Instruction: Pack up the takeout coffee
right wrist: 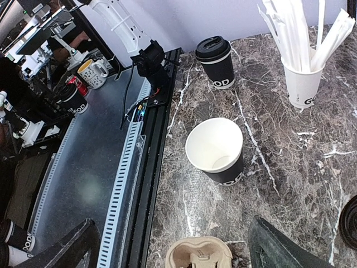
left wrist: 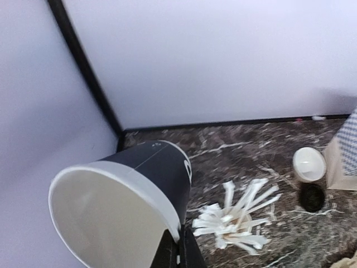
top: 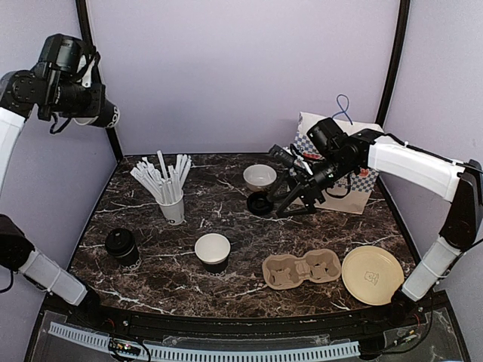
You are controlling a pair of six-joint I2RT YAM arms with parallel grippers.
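Note:
The left gripper lowers next, tilting downward, to get the held cup standing on the tabletop beyond the lidded cup, beside the white sticks.
My left gripper point(left wrist: 181, 239) is shut on the rim of a lidless black takeout cup point(left wrist: 128, 195), white inside and tipped on its side. It is held high at the back left point(top: 96, 115), well above the table. A lidded black cup point(top: 121, 245) stands front left, also seen from the right wrist point(right wrist: 216, 60). An open black cup point(top: 213, 251) stands front centre point(right wrist: 215, 151). A loose black lid point(top: 260, 204) lies mid-table, and my right gripper point(top: 290, 200) hangs open just right of it, holding nothing; both of its fingers point(right wrist: 279, 248) show low in its own view.
A cardboard cup carrier point(top: 302, 269) lies front right beside a tan round plate point(top: 372, 274). A white cup of white sticks point(top: 170, 192) and a white bowl point(top: 259, 176) stand toward the back. A checked paper bag point(top: 343, 162) stands at the back right behind the right arm.

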